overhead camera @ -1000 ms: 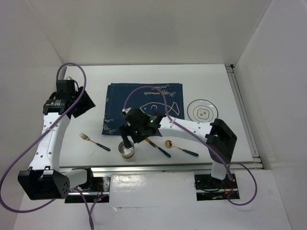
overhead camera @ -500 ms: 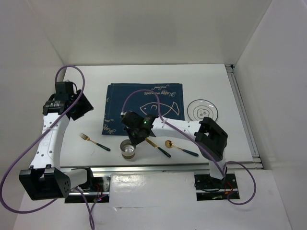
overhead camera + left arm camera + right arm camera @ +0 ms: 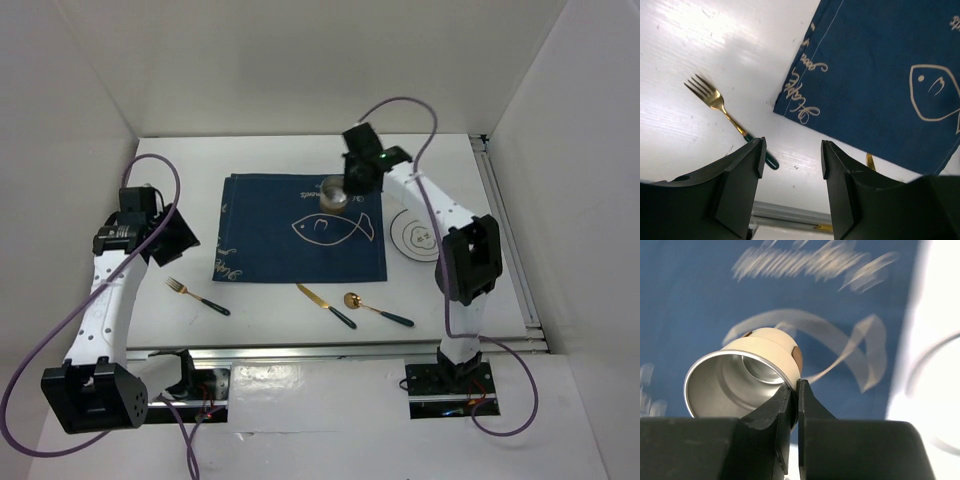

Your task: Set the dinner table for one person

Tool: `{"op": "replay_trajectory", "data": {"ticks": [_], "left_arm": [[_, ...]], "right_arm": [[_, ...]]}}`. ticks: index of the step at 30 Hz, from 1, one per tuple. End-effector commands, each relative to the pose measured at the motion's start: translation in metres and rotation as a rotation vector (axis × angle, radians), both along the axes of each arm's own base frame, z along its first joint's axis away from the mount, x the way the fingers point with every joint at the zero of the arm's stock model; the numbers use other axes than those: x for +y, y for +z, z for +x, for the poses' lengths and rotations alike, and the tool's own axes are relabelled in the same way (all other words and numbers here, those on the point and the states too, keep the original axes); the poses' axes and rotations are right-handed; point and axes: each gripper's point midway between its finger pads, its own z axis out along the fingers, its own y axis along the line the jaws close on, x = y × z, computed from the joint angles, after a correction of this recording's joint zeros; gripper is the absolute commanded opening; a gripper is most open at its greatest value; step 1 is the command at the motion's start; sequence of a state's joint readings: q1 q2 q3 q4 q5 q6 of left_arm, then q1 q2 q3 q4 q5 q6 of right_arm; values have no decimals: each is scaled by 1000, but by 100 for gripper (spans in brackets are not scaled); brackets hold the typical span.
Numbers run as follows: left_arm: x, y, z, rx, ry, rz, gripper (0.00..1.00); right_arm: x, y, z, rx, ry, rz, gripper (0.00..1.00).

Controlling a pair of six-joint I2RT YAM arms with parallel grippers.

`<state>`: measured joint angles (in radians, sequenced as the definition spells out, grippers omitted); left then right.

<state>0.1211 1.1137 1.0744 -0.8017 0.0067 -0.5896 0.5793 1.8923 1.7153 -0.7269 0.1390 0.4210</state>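
Observation:
Next, I bring my right gripper down, moving right in the top view, and release the cup, since the placemat's far plate-side corner (image 3: 366, 198) lies below the gripper on that side.
My right gripper (image 3: 349, 183) (image 3: 797, 388) is shut on the rim of a metal cup with a cream outside (image 3: 334, 193) (image 3: 742, 374). It holds the cup tilted over the far right part of the navy fish placemat (image 3: 300, 232) (image 3: 695, 310) on the white dinner table (image 3: 180, 170). My left gripper (image 3: 170, 230) (image 3: 791, 155) hangs open and empty above the table, just past the dark handle end of the gold fork (image 3: 197, 296) (image 3: 715, 99). A knife (image 3: 325, 305) and a spoon (image 3: 378, 309) lie near the front edge.
A white china plate (image 3: 421, 231) with a green rim line sits right of the placemat and shows blurred in the right wrist view. A metal rail (image 3: 330, 350) runs along the table's near edge, another down its right side. White walls enclose the table.
My right gripper shut on the cup near the front edge, lifted it and carried it to the far right of the placemat. The left arm shifted slightly.

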Motion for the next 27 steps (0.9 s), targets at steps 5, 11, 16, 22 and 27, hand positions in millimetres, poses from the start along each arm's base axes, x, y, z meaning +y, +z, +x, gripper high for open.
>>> {"op": "replay_trajectory", "data": {"ticks": [5,11,16,22,27], "left_arm": [[-8,-11,-17,26,30,-58,64],[-12,-22,-37,75,45,-37,67],[-16,-8,-48,27,75,-63,69],[-26,-28,-60,90,107,-124,69],[-32,-55,-66,161,141,-161,72]], "right_arm": [[-70,-18,86,23,-214,-40,0],[-99,-41,128,10,-336,-114,0],[-118,-55,139,11,-387,-128,0],[-122,-66,139,36,-382,-101,0],[-114,-64,135,40,-346,-62,57]]}}
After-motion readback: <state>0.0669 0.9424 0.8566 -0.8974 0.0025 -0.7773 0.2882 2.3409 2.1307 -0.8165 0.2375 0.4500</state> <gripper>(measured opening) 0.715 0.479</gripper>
